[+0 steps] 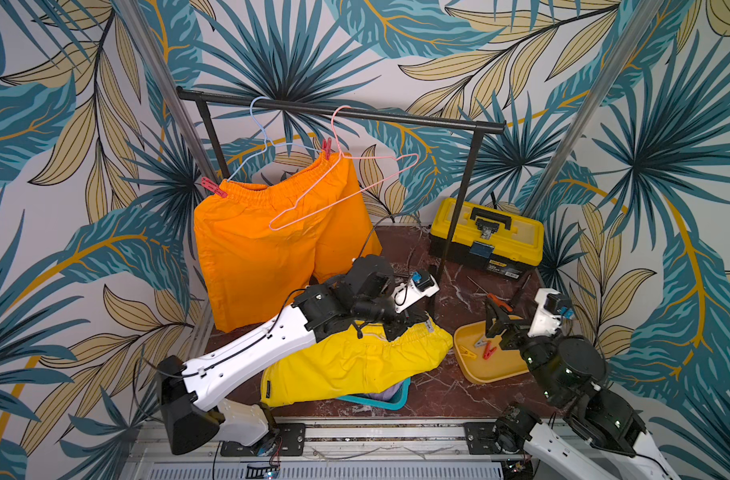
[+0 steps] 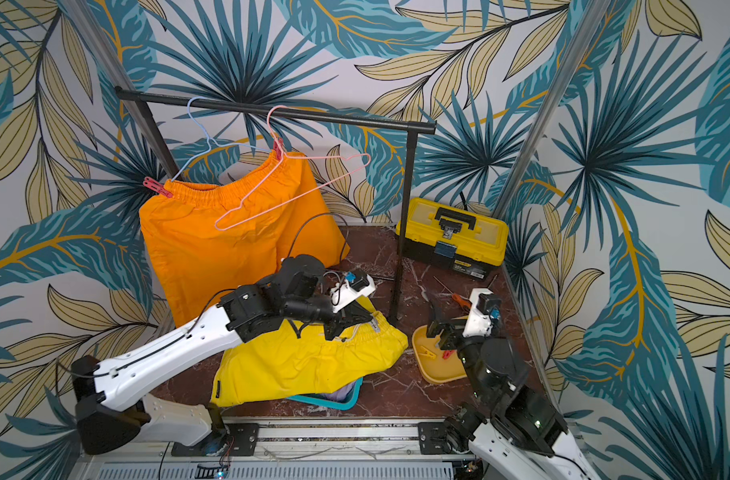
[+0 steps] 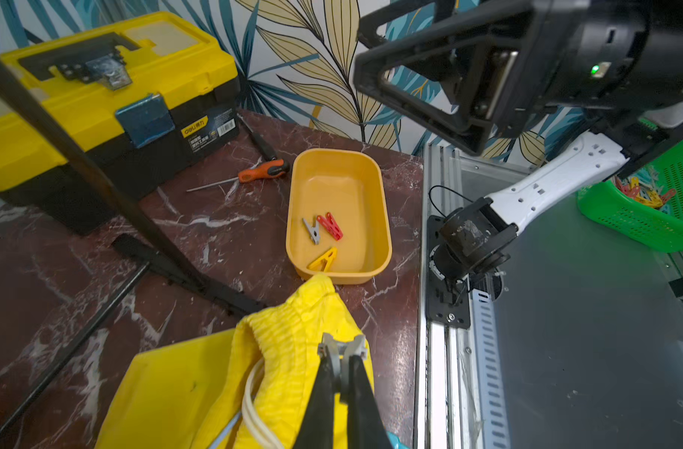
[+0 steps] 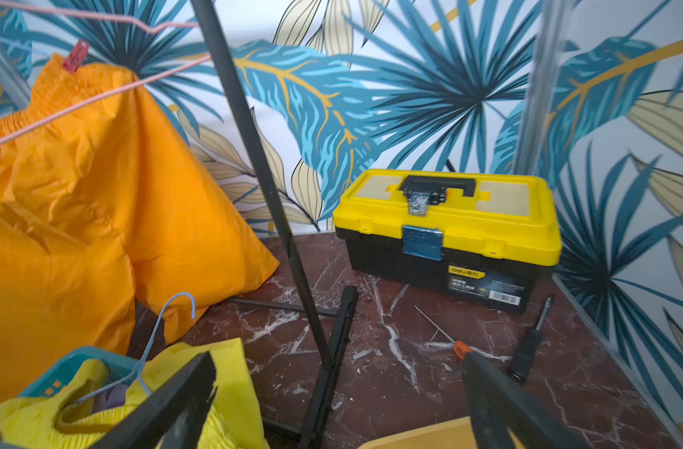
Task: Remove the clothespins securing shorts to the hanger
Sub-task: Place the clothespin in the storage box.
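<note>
The yellow tray already holds loose pins, so my left gripper should next move off the waistband [image 3: 293, 330] and release the clothespin over the near side of the tray.
The yellow shorts [image 1: 355, 361] lie heaped on a teal basket [image 1: 392, 401]. My left gripper [image 3: 342, 363] is shut on a pale grey clothespin [image 3: 342, 348] at their waistband [image 3: 293, 330]; whether the pin still bites the fabric I cannot tell. In both top views the left gripper [image 1: 413, 324] [image 2: 355, 322] sits low over that waistband. Orange shorts [image 1: 272, 249] hang from a light blue hanger [image 1: 263, 137] by two red clothespins [image 1: 214, 187] [image 1: 326, 148]. My right gripper [image 4: 336, 388] [image 1: 498, 326] stands open and empty above the yellow tray [image 3: 340, 186].
The tray holds a red [image 3: 330, 225], a grey [image 3: 312, 230] and a yellow pin [image 3: 323, 259]. An empty pink hanger [image 1: 342, 183] hangs on the black rack [image 1: 454, 216]. A yellow toolbox [image 1: 486, 235] and screwdrivers [image 1: 498, 301] lie at the back right. A green basket [image 3: 651, 229] sits off the table.
</note>
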